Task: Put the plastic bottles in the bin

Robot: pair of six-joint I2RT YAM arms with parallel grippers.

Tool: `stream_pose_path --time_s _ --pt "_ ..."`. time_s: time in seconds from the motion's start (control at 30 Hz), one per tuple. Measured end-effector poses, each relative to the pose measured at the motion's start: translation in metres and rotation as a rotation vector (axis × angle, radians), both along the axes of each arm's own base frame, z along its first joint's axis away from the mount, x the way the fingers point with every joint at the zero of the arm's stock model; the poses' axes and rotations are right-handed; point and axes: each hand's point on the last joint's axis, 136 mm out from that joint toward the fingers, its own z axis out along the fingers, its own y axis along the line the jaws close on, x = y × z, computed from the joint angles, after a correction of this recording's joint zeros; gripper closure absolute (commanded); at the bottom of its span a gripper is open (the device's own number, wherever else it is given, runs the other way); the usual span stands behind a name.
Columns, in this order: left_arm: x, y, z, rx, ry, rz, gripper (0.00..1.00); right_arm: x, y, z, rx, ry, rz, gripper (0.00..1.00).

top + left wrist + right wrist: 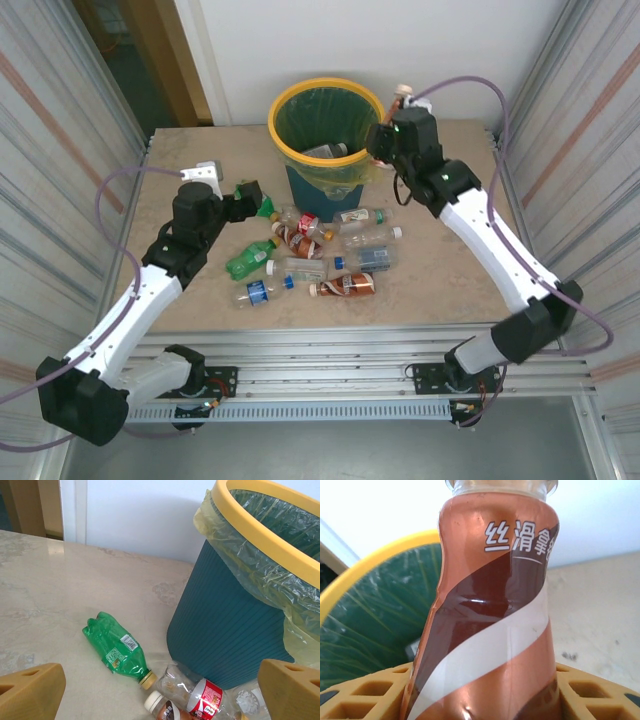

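Observation:
The bin's opening is beside my right gripper, past the bin's yellow rim. My right gripper will next carry the brown bottle across, lower it inside the bin and let go of it.
The bin (300,98), dark teal with a yellow rim and a liner bag, stands at the back centre of the table. My right gripper (398,112) hangs just right of the rim, shut on a brown bottle (490,620) with a white swirl label; the bin's rim (375,560) shows to its left. Several plastic bottles (320,262) lie in front of the bin. My left gripper (250,195) is open, low over the table, left of the bin (235,630). A green bottle (116,650) and a clear red-labelled bottle (200,692) lie ahead of its fingers (30,692).
A brown bottle with a white cap (160,704) lies beside the red-labelled one. A pale object (325,152) lies inside the bin. Metal frame walls close in the table (180,150) on both sides, and a white wall stands behind.

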Motion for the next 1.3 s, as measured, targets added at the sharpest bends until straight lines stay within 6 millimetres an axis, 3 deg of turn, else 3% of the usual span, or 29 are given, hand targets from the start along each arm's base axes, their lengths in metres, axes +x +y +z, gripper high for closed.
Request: stream_pose_path --time_s 0.33,0.5,0.7,0.97,1.3 --pt "-0.003 0.006 -0.001 -0.009 0.007 0.017 0.01 0.062 0.062 0.034 -0.03 -0.107 0.176 0.54" --pt "-0.003 0.007 -0.005 -0.008 0.019 0.019 0.01 0.09 0.088 0.039 -0.039 -0.143 0.235 0.54" --pt "-0.003 0.01 -0.005 -0.013 0.023 0.031 0.01 0.113 0.117 0.006 -0.066 -0.096 0.303 0.52" --pt "-0.003 0.013 -0.008 -0.012 0.029 0.036 0.01 0.114 0.141 -0.05 -0.096 0.03 0.378 0.47" --pt "-0.002 0.014 -0.009 -0.017 0.034 0.037 0.01 0.11 0.147 -0.068 -0.098 0.086 0.42 0.29"
